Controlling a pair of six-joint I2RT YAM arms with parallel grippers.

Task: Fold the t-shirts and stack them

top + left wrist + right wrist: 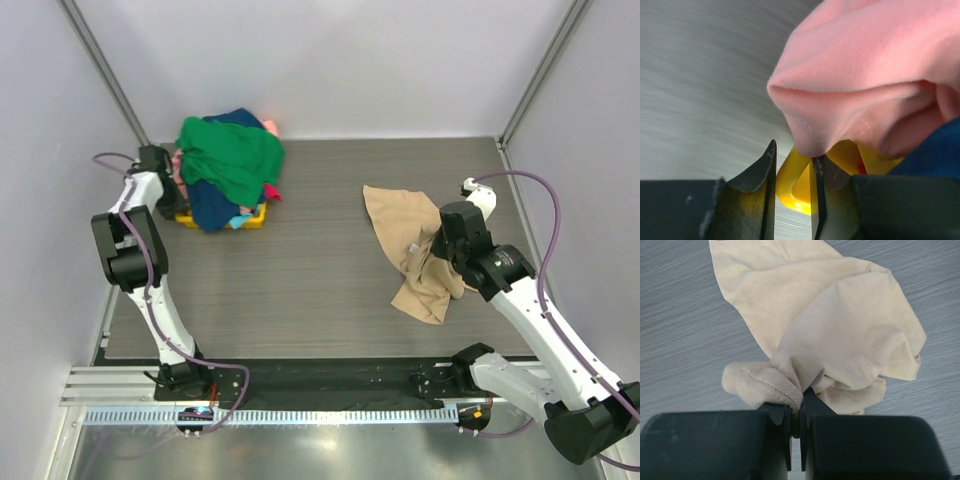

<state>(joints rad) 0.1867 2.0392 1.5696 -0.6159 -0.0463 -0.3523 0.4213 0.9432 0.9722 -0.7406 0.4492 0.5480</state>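
Observation:
Next, my right gripper first raises the bunched edge of the tan t-shirt (pixel 400 225) over the open middle of the table, then lets go of the edge up in the air so that it falls onto the table.
A tan t-shirt (pixel 400 225) lies crumpled on the right of the table, with a small white label (pixel 410 247) showing. My right gripper (pixel 436 260) is shut on a bunched, ribbed edge of it, seen close in the right wrist view (pixel 840 315) at the jaws (pixel 799 400). At the back left, a green t-shirt (pixel 235 155), a navy one (pixel 210 205) and a pink one (pixel 270 127) are heaped on a small yellow basket (pixel 255 218). My left gripper (pixel 172 185) is at the basket's left side, its jaws (pixel 792 160) closed on the yellow rim (pixel 790 185) under pink cloth (pixel 870 75).
Grey walls stand close behind and on both sides of the wood-grain table (pixel 320 280). A black rail (pixel 330 380) runs along the near edge by the arm bases. Navy cloth (pixel 935 150) shows at the right of the left wrist view.

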